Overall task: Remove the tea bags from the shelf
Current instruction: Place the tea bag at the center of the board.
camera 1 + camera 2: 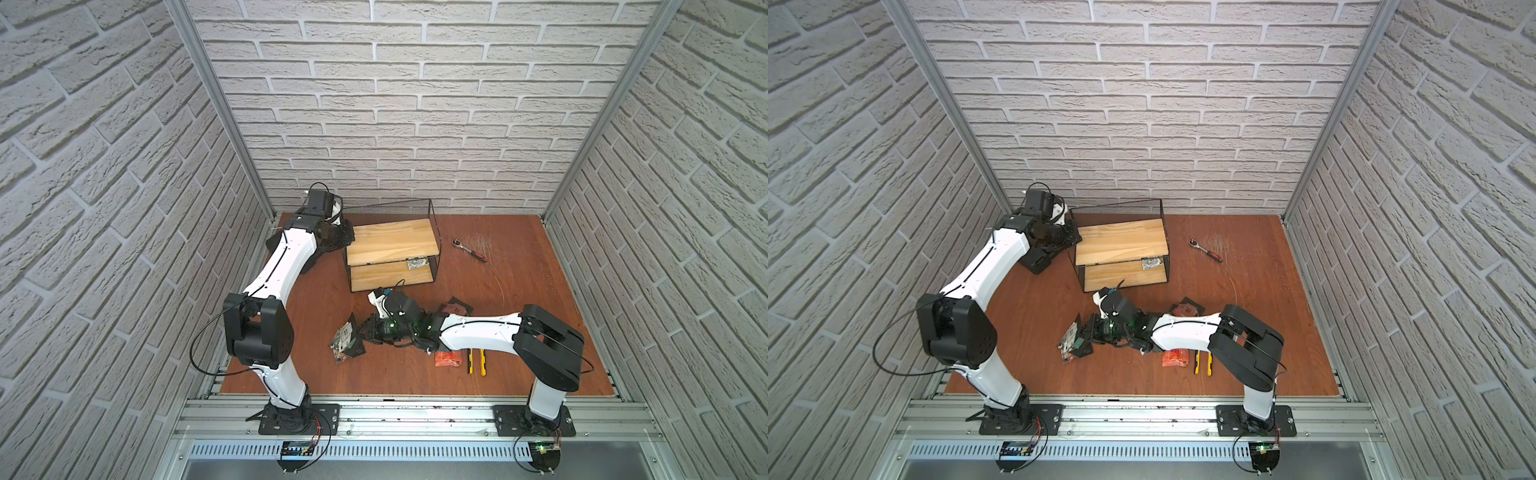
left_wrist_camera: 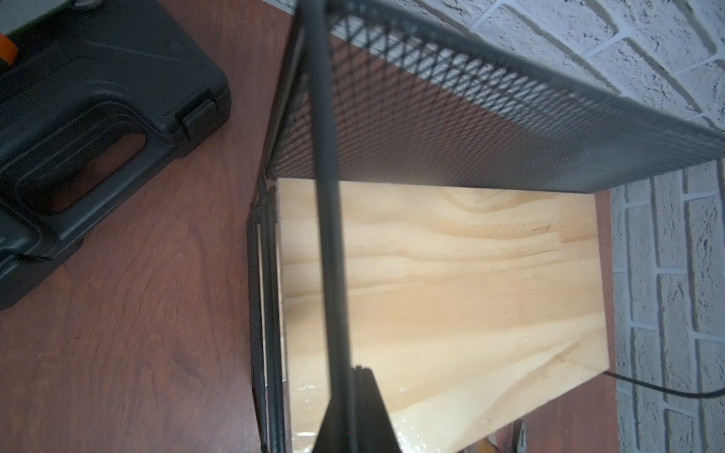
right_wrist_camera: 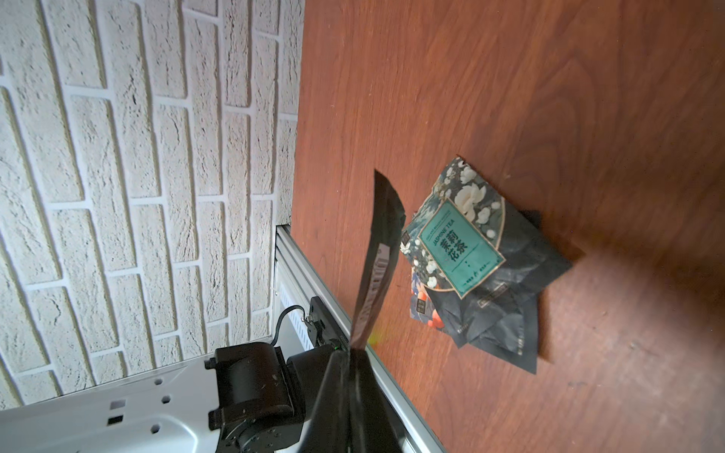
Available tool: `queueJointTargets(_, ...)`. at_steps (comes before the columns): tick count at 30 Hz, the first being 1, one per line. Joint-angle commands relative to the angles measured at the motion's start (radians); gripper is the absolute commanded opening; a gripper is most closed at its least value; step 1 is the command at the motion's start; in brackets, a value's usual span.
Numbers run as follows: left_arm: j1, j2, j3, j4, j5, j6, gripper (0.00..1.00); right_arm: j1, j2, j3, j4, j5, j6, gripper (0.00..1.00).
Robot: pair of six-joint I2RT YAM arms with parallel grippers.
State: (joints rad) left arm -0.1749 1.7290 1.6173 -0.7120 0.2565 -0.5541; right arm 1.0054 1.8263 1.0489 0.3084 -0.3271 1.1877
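The black tea bag still stands edge-on above the table, so my right gripper will lower and release it toward the tea bag pile.
The shelf (image 1: 392, 241) stands at the back of the table, a black wire rack with two pale boards. One pale tea bag (image 1: 417, 262) lies on its lower board, seen in both top views (image 1: 1150, 264); the upper board (image 2: 470, 294) is bare. My left gripper (image 2: 363, 370) is shut on the rack's top side rail at its left end (image 1: 347, 237). My right gripper (image 3: 355, 351) is shut on a black tea bag (image 3: 378, 255), held edge-on just above the table beside a pile of tea bags (image 3: 463, 251) (image 1: 347, 345).
More sachets lie by the right arm: a black and red one (image 1: 455, 309) and an orange one (image 1: 448, 358). A yellow-handled tool (image 1: 476, 361) lies next to it. A ratchet wrench (image 1: 469, 249) lies right of the rack. A black tool case (image 2: 98, 98) sits left of it.
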Motion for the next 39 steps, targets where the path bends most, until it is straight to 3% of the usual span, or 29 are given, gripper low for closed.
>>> queueJointTargets(1, 0.009, 0.001, 0.003, -0.047, -0.001, 0.019, 0.07, 0.006, 0.026, 0.022, -0.041, 0.001, -0.029, 0.03)
queueJointTargets(7, 0.011, 0.003, 0.004, -0.049, 0.001, 0.02, 0.07, -0.001, 0.069, 0.01, -0.038, 0.038, 0.008, 0.03)
queueJointTargets(11, 0.013, 0.003, 0.006, -0.049, 0.0, 0.023, 0.07, -0.005, 0.07, 0.003, -0.058, 0.052, 0.016, 0.27)
queueJointTargets(13, 0.013, 0.005, 0.005, -0.049, 0.0, 0.025, 0.07, -0.011, 0.054, -0.014, -0.063, 0.07, 0.017, 0.34)
queueJointTargets(20, 0.015, 0.012, 0.013, -0.048, 0.004, 0.028, 0.07, -0.03, -0.054, -0.12, -0.052, 0.143, 0.045, 0.49)
queueJointTargets(23, 0.015, 0.015, 0.017, -0.048, 0.003, 0.031, 0.07, -0.044, -0.123, -0.183, -0.045, 0.192, 0.055, 0.5)
queueJointTargets(27, 0.015, 0.018, 0.021, -0.049, 0.004, 0.034, 0.07, -0.09, -0.217, -0.297, 0.018, 0.277, 0.107, 0.47)
queueJointTargets(31, 0.016, 0.02, 0.023, -0.049, 0.007, 0.041, 0.07, -0.16, -0.297, -0.413, 0.101, 0.394, 0.189, 0.23)
queueJointTargets(35, 0.017, 0.023, 0.029, -0.05, 0.006, 0.042, 0.07, -0.228, -0.274, -0.477, 0.282, 0.501, 0.275, 0.07)
queueJointTargets(39, 0.017, 0.026, 0.033, -0.05, 0.007, 0.04, 0.07, -0.266, -0.155, -0.445, 0.457, 0.576, 0.336, 0.08)
